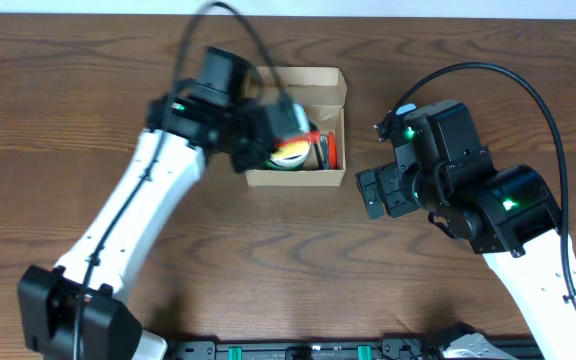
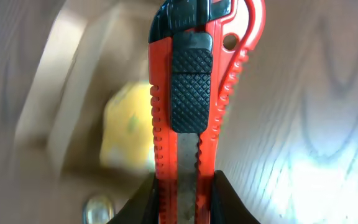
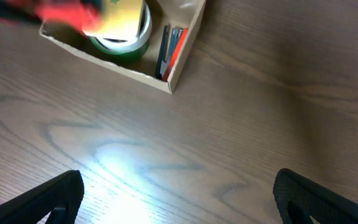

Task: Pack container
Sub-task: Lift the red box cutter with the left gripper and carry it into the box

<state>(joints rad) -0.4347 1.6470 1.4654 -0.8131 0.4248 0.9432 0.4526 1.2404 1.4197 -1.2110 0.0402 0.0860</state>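
Note:
Next, my left gripper goes down toward the right in the overhead view and releases the knife (image 2: 188, 99) onto the box's yellow pad (image 2: 127, 128), since the pad lies below on that side.
The container (image 1: 318, 82) is a small tan cardboard box, open, at the table's upper middle. It also shows in the right wrist view (image 3: 182, 50). Inside lie a tape roll (image 1: 290, 154) with a green rim (image 3: 124, 31) and red and dark pens (image 1: 328, 148) along the right wall (image 3: 169, 46). My left gripper (image 1: 293, 125) is shut on a red utility knife (image 2: 188, 99) with a black slider and holds it over the box. My right gripper (image 1: 376, 192) is open and empty above bare table, right of the box (image 3: 179, 193).
The dark wood table (image 1: 268, 270) surrounds the box. The left arm (image 1: 158, 190) crosses the table from the lower left. The right arm (image 1: 498, 215) stands at the right. A black rail (image 1: 298, 350) runs along the front edge.

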